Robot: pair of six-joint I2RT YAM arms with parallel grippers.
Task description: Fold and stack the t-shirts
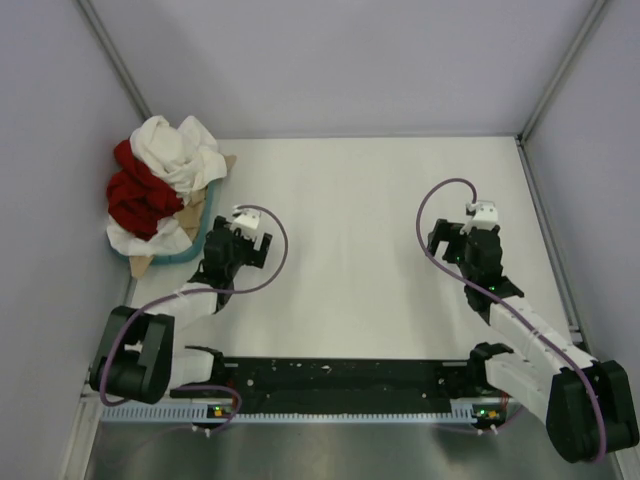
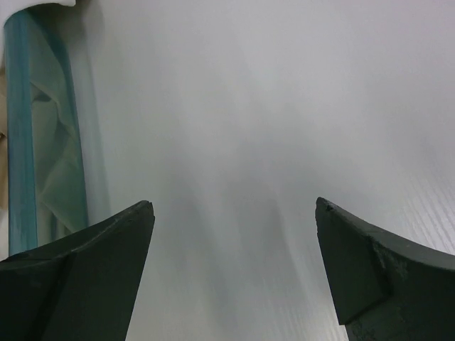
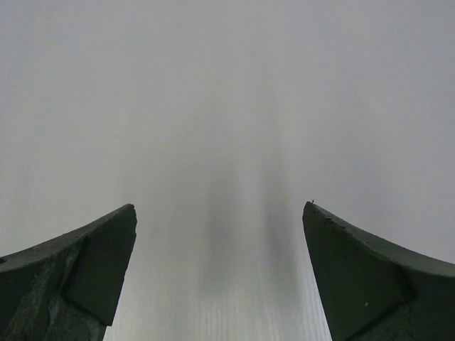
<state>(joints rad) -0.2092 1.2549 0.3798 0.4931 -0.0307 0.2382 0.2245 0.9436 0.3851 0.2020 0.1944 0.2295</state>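
Observation:
The white t-shirt at the tray's far end lies uncovered, so my left gripper should next rise outward and across the teal rim, then lower onto it.
A crumpled heap of t-shirts [image 1: 160,185], white ones and deep red ones, lies piled in a teal-rimmed tray [image 1: 205,232] at the far left of the table. My left gripper [image 1: 243,238] is just right of the tray, open and empty; in the left wrist view [image 2: 234,206] its fingers stand wide apart over bare table with the tray's teal wall [image 2: 21,142] at the left. My right gripper [image 1: 462,228] is open and empty over the right half of the table; the right wrist view [image 3: 220,207] shows only bare table between its fingers.
The white table [image 1: 370,250] is walled by grey panels on the left, back and right. Tan cloth [image 1: 140,264] sticks out over the rim of the tray. A black rail with the arm bases [image 1: 340,385] runs along the near edge.

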